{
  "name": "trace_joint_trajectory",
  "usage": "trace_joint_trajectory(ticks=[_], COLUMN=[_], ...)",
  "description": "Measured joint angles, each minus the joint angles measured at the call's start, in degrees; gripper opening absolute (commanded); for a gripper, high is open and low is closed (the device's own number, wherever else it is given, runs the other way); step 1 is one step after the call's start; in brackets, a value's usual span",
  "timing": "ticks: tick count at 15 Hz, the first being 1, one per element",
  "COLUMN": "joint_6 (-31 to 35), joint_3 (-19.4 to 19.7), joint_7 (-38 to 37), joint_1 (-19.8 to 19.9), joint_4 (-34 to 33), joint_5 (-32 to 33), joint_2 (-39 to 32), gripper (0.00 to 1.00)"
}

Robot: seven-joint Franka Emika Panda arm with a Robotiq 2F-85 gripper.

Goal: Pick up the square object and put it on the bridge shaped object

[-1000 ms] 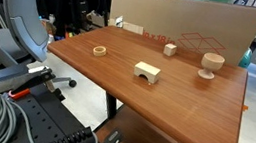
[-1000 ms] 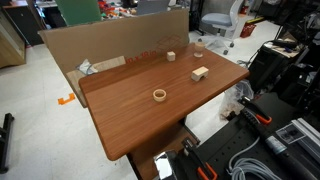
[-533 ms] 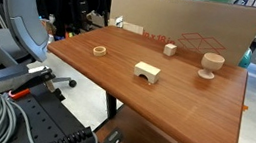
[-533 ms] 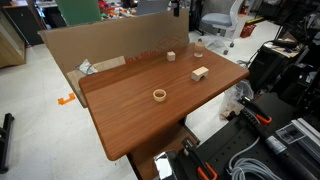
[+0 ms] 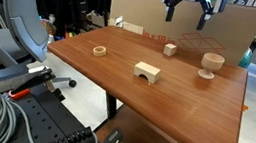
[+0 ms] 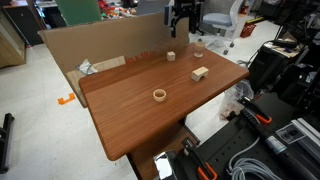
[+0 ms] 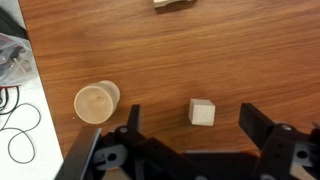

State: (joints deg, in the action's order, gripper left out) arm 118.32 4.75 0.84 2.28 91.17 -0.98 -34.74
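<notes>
Next, my gripper will lower its open fingers around the small pale wooden cube [image 5: 169, 49] [image 7: 202, 112] and close, since the cube lies below, between them.
The small pale wooden cube [image 5: 169, 49] sits near the far edge of the brown table; it also shows in an exterior view [image 6: 170, 56]. The arch block [image 5: 147, 72] stands apart from it, nearer the table's middle [image 6: 199, 73], arch side down. My gripper [image 5: 187, 11] hangs open and empty high above the cube [image 6: 180, 28]. In the wrist view the cube [image 7: 202, 112] lies between my two open fingers [image 7: 195, 130], and the arch block's edge [image 7: 172, 3] shows at the top.
A goblet-shaped wooden piece [image 5: 211, 65] [image 7: 96, 102] stands beside the cube. A flat wooden ring [image 5: 100, 49] lies farther off [image 6: 159, 95]. A cardboard wall [image 5: 214, 31] lines the table's back edge. An office chair [image 5: 23, 16] and cables surround the table.
My gripper has come down into both exterior views above the cube; one second ago it was out of view. The blocks have not moved.
</notes>
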Motion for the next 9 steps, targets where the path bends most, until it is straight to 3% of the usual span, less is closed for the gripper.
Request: trace_joint_trajectory(ticks=[9], joint_6=[0.16], joint_3=[-0.1], joint_7=[-1.63], joint_1=[-0.51], joint_4=[-3.89], joint_5=[0.69], joint_2=[-5.8], gripper=[1.0])
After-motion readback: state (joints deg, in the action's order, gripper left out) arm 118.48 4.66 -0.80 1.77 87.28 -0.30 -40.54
